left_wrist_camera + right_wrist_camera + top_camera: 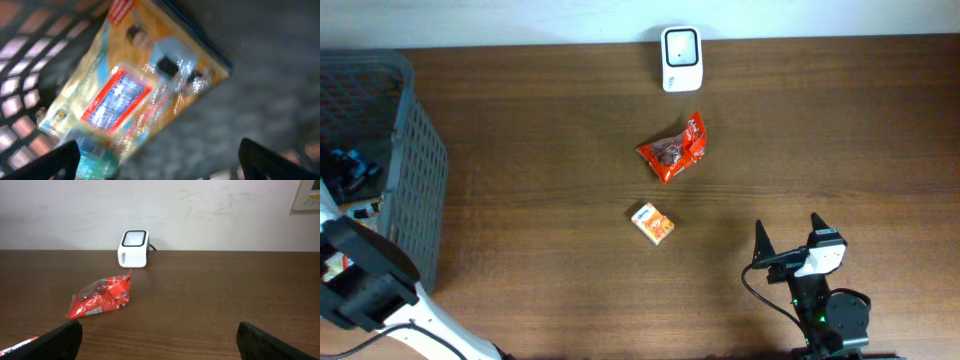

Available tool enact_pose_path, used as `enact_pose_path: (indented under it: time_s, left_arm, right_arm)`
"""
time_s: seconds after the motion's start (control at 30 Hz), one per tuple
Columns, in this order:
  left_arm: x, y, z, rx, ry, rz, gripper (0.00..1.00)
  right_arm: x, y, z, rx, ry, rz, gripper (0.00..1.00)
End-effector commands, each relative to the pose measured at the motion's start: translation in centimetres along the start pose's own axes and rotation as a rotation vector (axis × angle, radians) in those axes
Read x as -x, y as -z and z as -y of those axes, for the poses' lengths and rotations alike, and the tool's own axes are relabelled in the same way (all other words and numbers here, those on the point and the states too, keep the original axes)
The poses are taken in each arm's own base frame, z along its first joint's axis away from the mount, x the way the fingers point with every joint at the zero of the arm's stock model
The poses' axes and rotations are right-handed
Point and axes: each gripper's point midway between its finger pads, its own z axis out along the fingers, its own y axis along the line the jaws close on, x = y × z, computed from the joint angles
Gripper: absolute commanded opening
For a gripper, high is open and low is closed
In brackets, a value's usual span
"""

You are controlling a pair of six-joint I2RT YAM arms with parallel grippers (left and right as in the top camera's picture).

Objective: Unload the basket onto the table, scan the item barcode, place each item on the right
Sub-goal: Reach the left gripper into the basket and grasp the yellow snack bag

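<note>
The yellow-orange packet (135, 85) is below and to the left in the wrist view, so I will move my left gripper down that way next, onto the packet's edge (149, 112) beside its label.
The white barcode scanner (680, 58) stands at the table's far edge, its window facing forward (134, 248). A crumpled red packet (673, 149) lies in front of it (100, 299), and a small orange box (653, 223) lies nearer the front. In the left wrist view a yellow-orange wrapped packet (135, 85) with a red-framed blue label lies on the basket floor. My left gripper (157, 150) hovers open just above its lower end, touching nothing. My right gripper (788, 230) stands open and empty at the front right (159, 329), well short of the red packet.
A grey mesh basket (420, 170) takes up the left side of the table, and its lattice wall (20, 85) rises close on the right of my left gripper. Bare brown table lies between my right gripper and the scanner.
</note>
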Motion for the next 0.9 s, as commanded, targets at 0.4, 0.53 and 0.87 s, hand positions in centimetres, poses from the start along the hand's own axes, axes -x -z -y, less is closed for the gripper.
enact_pose_path:
  time_s: [0.4,0.53,0.87]
  left_arm:
    - [-5.1,-14.8,-2.5,0.221,-0.090,-0.008,0.68]
    - [-4.6,-14.7,-2.3,0.215,-0.086,0.010,0.00]
    - [0.3,21.1,1.1,-0.512,-0.029,0.677,0.00]
  right_arm:
    - [-0.3,0.0,0.0,-0.004,-0.004,-0.004,0.98]
    - [-0.3,0.0,0.0,-0.004,-0.004,-0.004,0.98]
    - [-0.4,0.0,0.1,-0.004,-0.004,-0.007,0.99]
